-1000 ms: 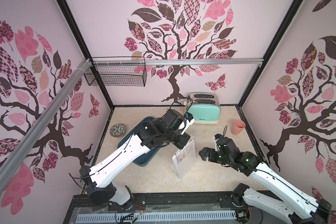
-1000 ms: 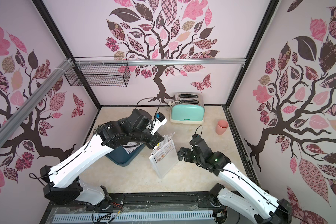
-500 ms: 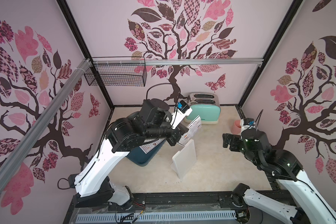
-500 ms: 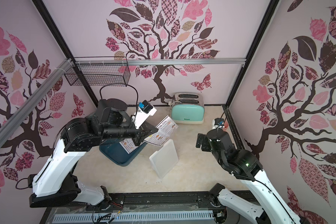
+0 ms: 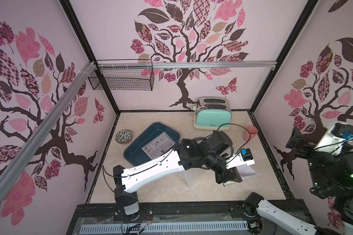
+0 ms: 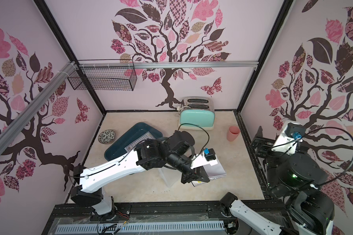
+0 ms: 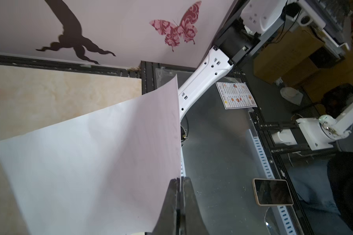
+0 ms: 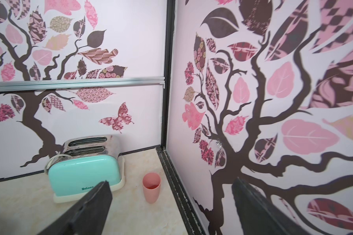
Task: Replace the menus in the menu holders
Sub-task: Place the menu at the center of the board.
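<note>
The robot's left gripper should swing outward, turn its fingers down, lower to the bare table below and let go, because the menu is still held up in the air above the table.
My left gripper (image 7: 180,180) is shut on the edge of one menu (image 7: 90,162), whose blank white back faces the camera. In both top views that menu (image 5: 248,171) (image 6: 215,168) hangs low over the right part of the table, with the left gripper (image 5: 228,179) above its near edge. The clear menu holder (image 5: 186,180) (image 6: 168,180) stands mid-table with no sheet in it, partly hidden under the left arm. A second menu (image 5: 159,145) lies face up in the dark blue tray (image 5: 137,151). My right gripper (image 8: 171,182) (image 5: 293,140) is open, holds nothing, and is raised by the right wall.
A mint toaster (image 5: 212,119) stands at the back wall and a pink cup (image 5: 251,133) to its right. A small patterned dish (image 5: 123,136) sits back left. A wire basket (image 5: 122,78) hangs on the wall. Outside the cell lie a printed sheet (image 7: 235,94) and a phone (image 7: 272,192).
The left arm pulled the menu out of the holder, lifted it, then swung it right and down. The right arm drew back from the holder up to the right wall.
</note>
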Action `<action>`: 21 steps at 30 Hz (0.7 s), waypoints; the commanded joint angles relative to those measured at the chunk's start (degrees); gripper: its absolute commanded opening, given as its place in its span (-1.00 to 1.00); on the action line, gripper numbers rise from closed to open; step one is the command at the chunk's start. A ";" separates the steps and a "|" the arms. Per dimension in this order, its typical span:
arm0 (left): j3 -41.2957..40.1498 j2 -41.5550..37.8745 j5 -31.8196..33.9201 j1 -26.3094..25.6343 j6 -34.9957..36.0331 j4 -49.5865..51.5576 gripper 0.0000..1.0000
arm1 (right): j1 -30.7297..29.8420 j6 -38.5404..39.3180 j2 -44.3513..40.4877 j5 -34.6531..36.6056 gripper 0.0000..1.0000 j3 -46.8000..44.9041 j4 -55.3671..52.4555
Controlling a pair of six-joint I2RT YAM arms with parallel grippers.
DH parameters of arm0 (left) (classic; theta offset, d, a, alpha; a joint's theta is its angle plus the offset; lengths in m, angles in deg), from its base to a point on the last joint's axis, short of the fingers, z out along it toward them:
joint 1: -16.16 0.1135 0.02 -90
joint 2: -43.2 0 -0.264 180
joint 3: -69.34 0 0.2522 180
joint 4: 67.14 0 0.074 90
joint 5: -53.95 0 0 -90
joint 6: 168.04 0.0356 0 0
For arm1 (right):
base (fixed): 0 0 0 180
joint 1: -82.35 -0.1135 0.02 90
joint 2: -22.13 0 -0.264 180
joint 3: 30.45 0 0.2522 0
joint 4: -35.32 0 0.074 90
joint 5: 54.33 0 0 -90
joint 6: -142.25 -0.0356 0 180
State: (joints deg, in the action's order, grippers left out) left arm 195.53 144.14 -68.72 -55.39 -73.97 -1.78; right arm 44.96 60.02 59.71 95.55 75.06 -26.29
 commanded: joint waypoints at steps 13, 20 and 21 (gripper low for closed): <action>9.29 24.97 22.32 5.46 10.43 -4.72 -1.00 | -0.06 -5.98 7.82 -9.69 0.99 -5.44 -5.35; 13.61 34.45 29.68 6.15 19.34 -7.79 -1.00 | -0.10 -9.32 7.46 -12.75 0.99 -9.56 -5.91; 13.61 35.40 29.91 6.34 20.06 -8.76 -1.00 | -0.09 -9.79 7.42 -12.73 0.99 -9.50 -6.23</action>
State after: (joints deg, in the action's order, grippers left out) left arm 207.72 177.72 -42.03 -49.57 -58.76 -7.22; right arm 44.96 53.23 68.43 83.92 65.33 -31.32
